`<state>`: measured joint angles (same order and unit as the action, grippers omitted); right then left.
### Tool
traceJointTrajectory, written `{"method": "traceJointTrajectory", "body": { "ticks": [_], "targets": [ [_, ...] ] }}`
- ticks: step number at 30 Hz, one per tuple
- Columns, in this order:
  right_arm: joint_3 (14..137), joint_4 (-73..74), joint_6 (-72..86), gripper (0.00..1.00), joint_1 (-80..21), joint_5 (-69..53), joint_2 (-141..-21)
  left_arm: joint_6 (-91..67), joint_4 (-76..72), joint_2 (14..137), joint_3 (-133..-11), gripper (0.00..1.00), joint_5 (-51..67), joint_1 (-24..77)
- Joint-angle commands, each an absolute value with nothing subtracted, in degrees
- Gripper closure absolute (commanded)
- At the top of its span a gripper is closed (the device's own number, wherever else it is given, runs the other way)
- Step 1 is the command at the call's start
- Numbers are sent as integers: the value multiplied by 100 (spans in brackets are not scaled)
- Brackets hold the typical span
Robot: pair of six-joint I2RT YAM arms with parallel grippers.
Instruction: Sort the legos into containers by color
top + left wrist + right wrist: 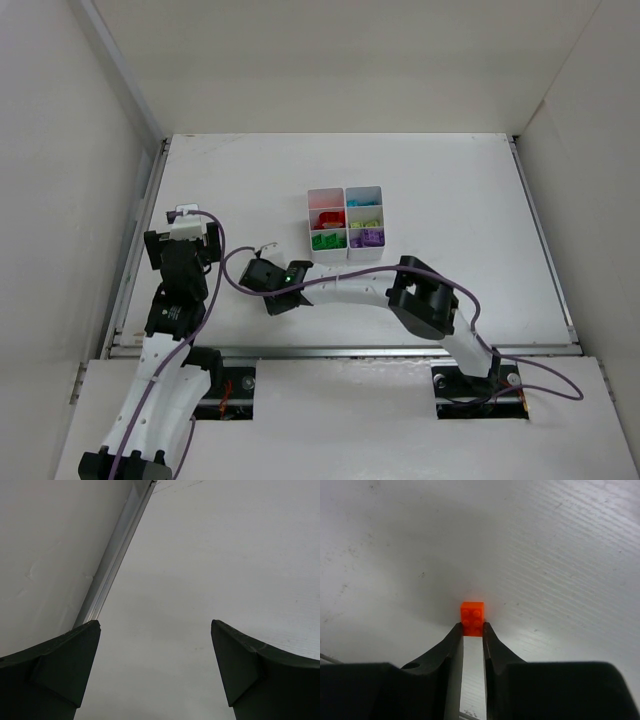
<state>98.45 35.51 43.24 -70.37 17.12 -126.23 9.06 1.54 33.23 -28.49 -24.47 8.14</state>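
Observation:
My right gripper holds the orange lego (472, 615) and needs to go up and carry it outward over the far section of the containers beside the cyan legos to let it go, since the other sections hold other colors.
A small orange lego (472, 615) sits on the white table, and the tips of my right gripper (472, 627) press against both of its sides, shut on it. In the top view this arm reaches left of the containers, and its wrist (273, 278) hides the brick. The containers are a white six-compartment tray (346, 222) holding sorted legos: green (327, 240), purple (367, 237), yellow-green (365, 217), red (327, 219) and cyan (363, 197). My left gripper (155, 630) stands wide open over bare table at the far left, with nothing between its fingers.
A metal rail (117, 555) and the white side wall run along the table's left edge, close to my left gripper. White walls enclose the table at the back and on both sides. A purple cable (340, 283) trails along the right arm.

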Motion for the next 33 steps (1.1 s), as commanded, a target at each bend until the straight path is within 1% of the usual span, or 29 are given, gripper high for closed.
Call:
{"method": "traceJointTrajectory", "body": {
  "ticks": [1,4,10,15,19,26,33],
  "targets": [
    [10045,3735,4131,100,-7031,2328,-12341,870,-53,3243,-2830,9,-2443,756],
    [10300,3954,3956,100,-6795,2513,-12068,870,-53,3296,-2830,9,-2443,756],
    [10748,4008,3359,100,-5828,2777,-11348,870,-53,3401,-2830,9,-2496,624],
    [10995,4008,2998,100,-4933,2585,-11347,870,-53,3506,-2830,9,-2496,352],
    [11118,3956,2883,100,-4493,2435,-11470,870,-53,3621,-2830,9,-2549,211],
    [11566,4069,2637,100,-4254,2197,-11909,870,0,3894,-2830,9,-2549,35],
    [11338,4069,2829,100,-4254,1942,-11962,870,0,4271,-2830,9,-2549,35]
  ]
}}
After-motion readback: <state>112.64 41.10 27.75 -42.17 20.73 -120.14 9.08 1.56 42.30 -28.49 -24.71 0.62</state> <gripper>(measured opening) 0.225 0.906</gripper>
